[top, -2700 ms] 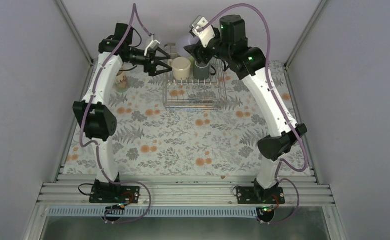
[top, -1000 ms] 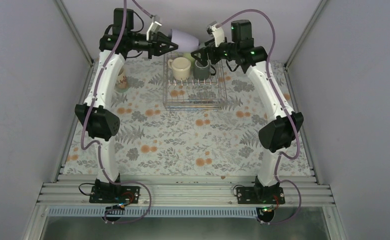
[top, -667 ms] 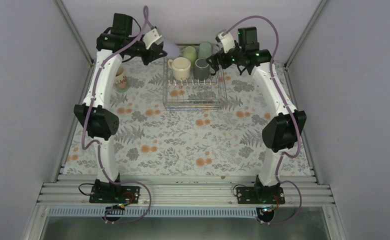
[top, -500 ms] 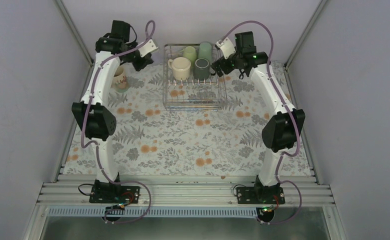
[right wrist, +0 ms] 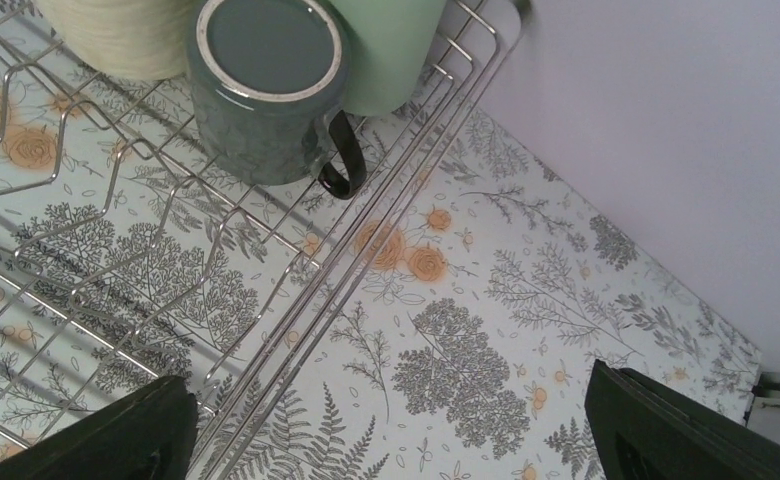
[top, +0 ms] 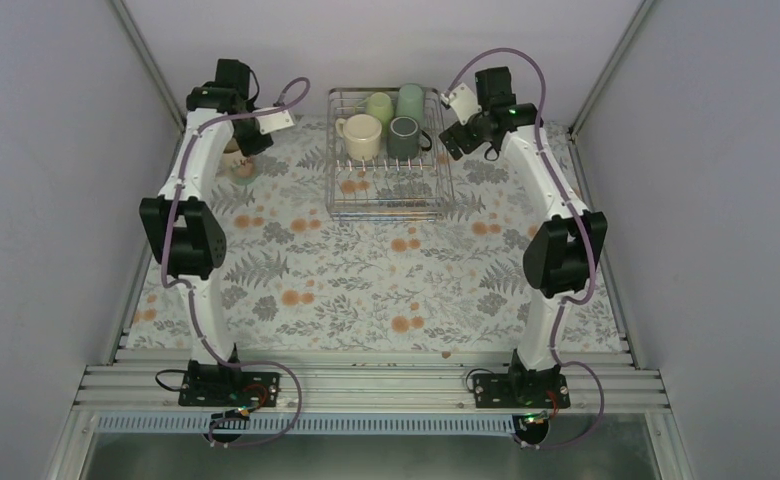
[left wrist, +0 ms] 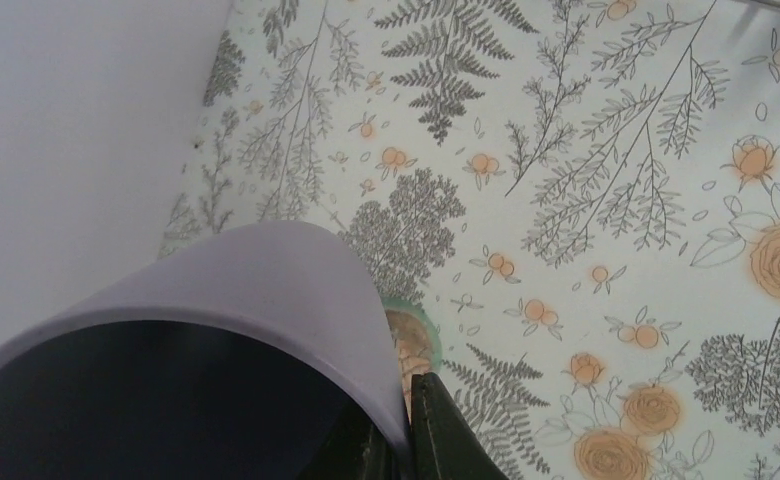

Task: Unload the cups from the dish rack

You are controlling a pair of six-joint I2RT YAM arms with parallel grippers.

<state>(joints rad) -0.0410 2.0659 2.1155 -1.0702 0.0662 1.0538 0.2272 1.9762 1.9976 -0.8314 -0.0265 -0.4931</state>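
The left gripper moves toward the rack and down next, releasing the lavender cup there, as the cloth between beige cup [top: 234, 160] and dish rack is bare.
The lavender cup [left wrist: 266, 290] fills the lower left of the left wrist view, and my left gripper [left wrist: 406, 415] is shut on its rim, one finger inside and one outside. It hangs over the flowered cloth at the far left, right by the beige cup [top: 234, 160]. The dish rack [top: 389, 205] holds a cream cup [top: 363, 137], a dark grey-green mug [right wrist: 266, 90] and two pale green cups [top: 379, 105] [top: 411, 98]. My right gripper [right wrist: 391, 430] is open over the cloth just outside the rack's far right corner, touching nothing.
The grey side wall [left wrist: 76, 150] stands close on the left of the lavender cup. The back wall [right wrist: 666, 130] is near the right gripper. The rack's wire rim [right wrist: 366, 250] runs diagonally under the right wrist.
My left arm carried the lavender cup from above the rack leftward and down toward the beige cup. The right gripper drew back to the right of the rack and stayed open.
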